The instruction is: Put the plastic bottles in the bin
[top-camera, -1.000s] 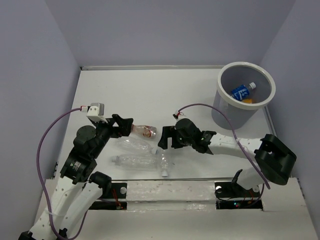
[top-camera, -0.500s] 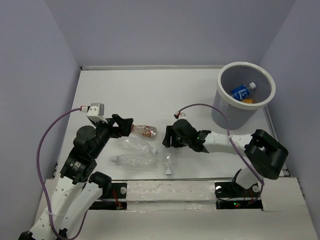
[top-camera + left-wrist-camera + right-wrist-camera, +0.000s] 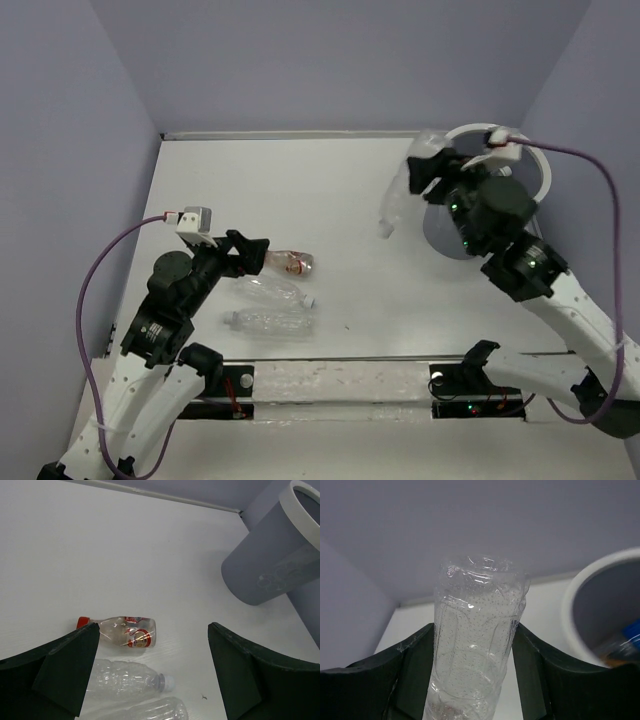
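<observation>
The clear bottle is hanging beside the bin's rim, so my right gripper should move it to the right in the top view, over the bin's opening [image 3: 524,172] [image 3: 615,612], and let go of it.
My right gripper [image 3: 424,168] is shut on a clear plastic bottle [image 3: 398,200], held in the air just left of the bin [image 3: 441,236]. In the right wrist view that bottle [image 3: 477,640] sits squeezed between both fingers [image 3: 415,665], and the bin's white rim [image 3: 590,575] is at the right with a blue-labelled bottle [image 3: 631,634] inside. My left gripper [image 3: 250,250] stands open beside a red-capped bottle [image 3: 290,263]. Two clear bottles [image 3: 272,290] [image 3: 270,322] lie below it. The left wrist view shows the red-capped bottle [image 3: 122,631] between the spread fingers.
Grey walls close off the white table at the left, back and right. The bin [image 3: 270,565] stands in the far right corner. The right arm's body covers most of the bin's mouth in the top view.
My right arm has lifted a clear bottle off the middle of the table and carried it up and right to the bin's left rim. The left arm has not moved.
</observation>
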Controlling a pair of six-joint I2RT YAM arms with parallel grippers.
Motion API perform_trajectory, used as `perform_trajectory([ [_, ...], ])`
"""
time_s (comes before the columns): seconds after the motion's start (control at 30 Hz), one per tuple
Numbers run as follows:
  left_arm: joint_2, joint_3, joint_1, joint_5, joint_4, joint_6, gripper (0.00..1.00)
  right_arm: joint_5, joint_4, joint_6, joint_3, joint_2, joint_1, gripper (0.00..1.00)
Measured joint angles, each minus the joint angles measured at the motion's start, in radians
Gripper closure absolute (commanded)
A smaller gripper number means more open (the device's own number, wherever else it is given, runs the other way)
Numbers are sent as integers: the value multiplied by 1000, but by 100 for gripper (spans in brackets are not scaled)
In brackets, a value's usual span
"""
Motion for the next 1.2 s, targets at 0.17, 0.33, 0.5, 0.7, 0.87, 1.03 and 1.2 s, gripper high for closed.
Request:
perform_trajectory([
  [0.17, 0, -1, 0, 10, 0, 0, 1, 181, 237, -261, 179, -21, -278, 60],
  [0.33, -11, -6, 0, 16, 1, 0, 1, 234, 552, -526, 216, 104, -487, 60],
  [0.5, -18, -8, 0, 23, 2, 0, 1, 224, 667, -645, 114, 248, -575, 57],
  [0.7, -19, -12, 0, 41, 6, 0, 1, 232, 651, -686, -29, 308, -601, 9],
  [0.87, -20, -12, 0, 46, 6, 0, 2, 121, 444, -567, 52, 262, -603, 30],
  [1.03, -76, -12, 0, -37, -18, -18, 4, -187, 224, -447, 229, 232, -513, 47],
  [1.2, -151, -12, 1, -177, -43, -61, 5, -504, 118, -388, 260, 296, -330, 56],
])
